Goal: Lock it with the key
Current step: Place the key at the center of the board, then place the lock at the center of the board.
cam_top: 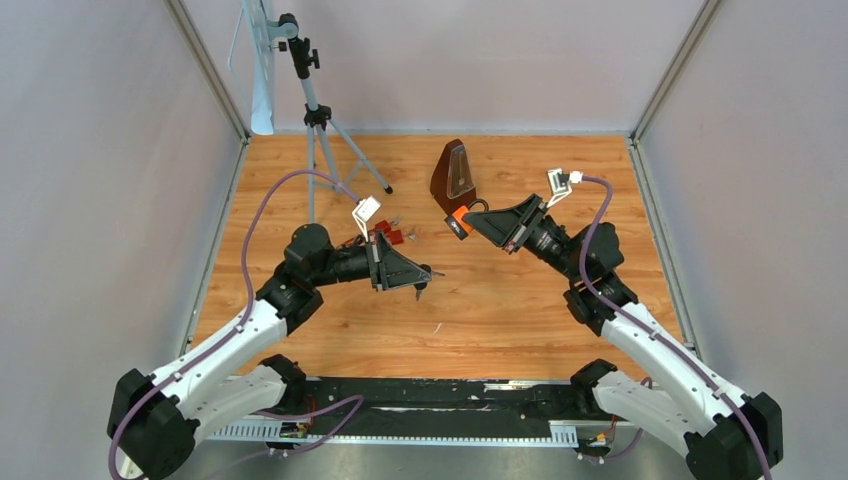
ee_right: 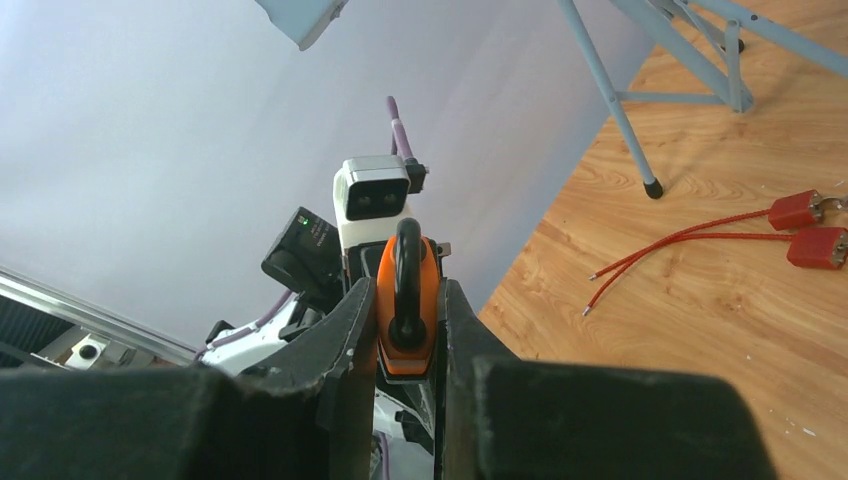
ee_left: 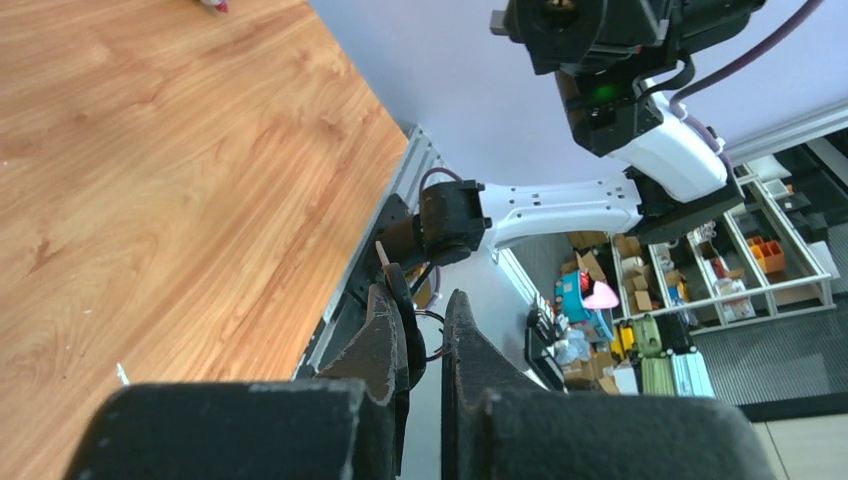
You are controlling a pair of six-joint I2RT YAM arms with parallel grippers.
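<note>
My left gripper should tilt down and lower the key [cam_top: 420, 287] before the brown wedge-shaped object, toward the right in the top view, since the table's wood there lies bare.
My right gripper [cam_top: 468, 224] is shut on an orange padlock [cam_top: 459, 217] and holds it in the air over the far middle of the table. In the right wrist view the padlock [ee_right: 427, 292], with its black shackle, sits upright between the fingers [ee_right: 352, 318]. My left gripper [cam_top: 426, 274] is shut on a small key [cam_top: 420, 287] with a black head, above the table's middle and left of the padlock. In the left wrist view the key head [ee_left: 411, 330] lies against the left finger and its blade tip [ee_left: 383, 256] sticks out past it. The two grippers face each other, apart.
A brown wedge-shaped object [cam_top: 452, 174] stands just behind the orange padlock. Two red padlocks with red cables [cam_top: 391, 236] lie on the table behind my left gripper and also show in the right wrist view [ee_right: 812, 228]. A tripod [cam_top: 316, 112] stands at the back left.
</note>
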